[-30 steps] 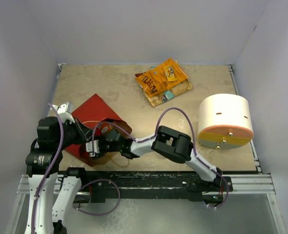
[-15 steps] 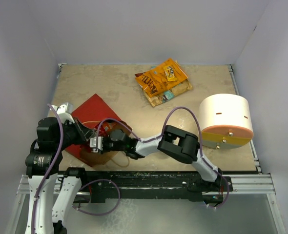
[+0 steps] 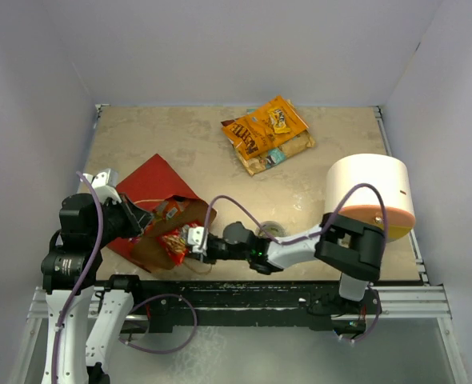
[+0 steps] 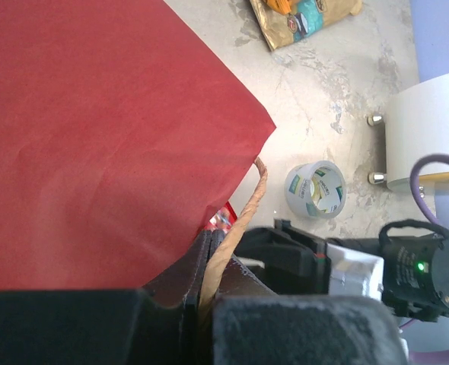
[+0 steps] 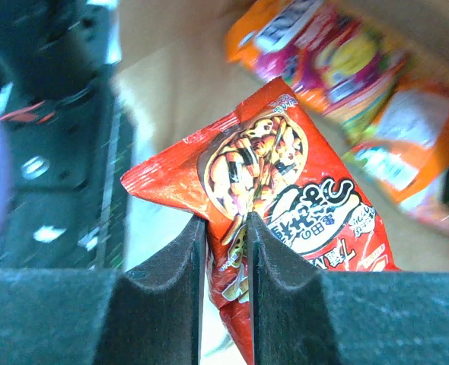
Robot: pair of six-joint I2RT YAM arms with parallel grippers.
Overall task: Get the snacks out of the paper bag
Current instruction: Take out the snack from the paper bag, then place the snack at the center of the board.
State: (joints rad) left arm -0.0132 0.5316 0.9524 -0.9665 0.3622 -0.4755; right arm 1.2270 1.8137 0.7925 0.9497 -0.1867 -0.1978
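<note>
The robot's right gripper needs to move clear of the bag's opening and swing outward over the orange-brown packet (image 3: 264, 124) to release, because snacks are lying outside the bag there.
The paper bag (image 3: 150, 189), red outside and brown inside, lies at the near left with its mouth toward the right arm. My left gripper (image 3: 142, 227) is shut on the bag's red mouth edge (image 4: 236, 228), holding it open. My right gripper (image 3: 191, 242) is shut on a small red snack packet (image 3: 172, 240) just at the bag's mouth; it fills the right wrist view (image 5: 285, 190). More red-yellow and orange packets (image 5: 327, 53) lie in the bag behind it. An orange-brown packet (image 3: 264, 124) and a golden-tan one (image 3: 282, 152) lie at the far middle.
A small tape roll (image 3: 268, 230) sits just beyond the right forearm, also in the left wrist view (image 4: 316, 190). A cream-white cylinder with an orange base (image 3: 370, 196) stands at the right. White walls enclose the table.
My right gripper has drawn back to the right, out of the bag's mouth, with the red packet in it. The tape roll now shows. The left gripper still holds the bag.
</note>
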